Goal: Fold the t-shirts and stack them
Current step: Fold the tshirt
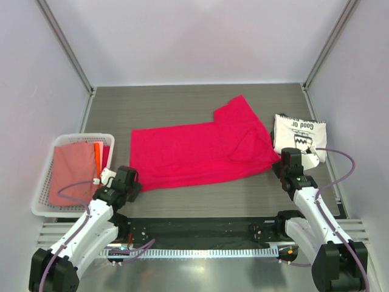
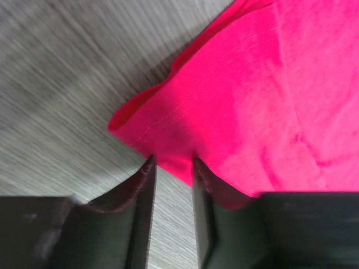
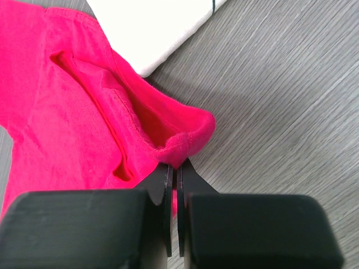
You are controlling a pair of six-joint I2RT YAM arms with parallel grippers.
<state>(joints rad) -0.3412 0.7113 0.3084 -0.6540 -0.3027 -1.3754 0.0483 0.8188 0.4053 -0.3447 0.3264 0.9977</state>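
The cloth beside the hem lies creased, so my right gripper should lift the pink hem (image 3: 185,140), then pull it back and down onto the bare tabletop and release it.
The crimson-pink t-shirt (image 1: 194,155) lies spread across the middle of the table, one sleeve pointing to the far right. The cream t-shirt (image 1: 301,137) with black print lies folded at the right. My left gripper (image 1: 135,182) is at the pink shirt's near left corner. In the left wrist view its jaws (image 2: 173,162) stand apart with the shirt's corner (image 2: 252,101) between the tips. My right gripper (image 1: 285,161) is at the shirt's near right corner. In the right wrist view it (image 3: 176,165) is shut on the pink hem (image 3: 185,140). The cream shirt's edge (image 3: 151,28) lies just beyond.
A white lattice basket (image 1: 42,207) stands at the left edge and holds a salmon-red cloth (image 1: 73,170) and an orange item. Grey walls and metal posts close the table on three sides. A slotted rail runs along the near edge.
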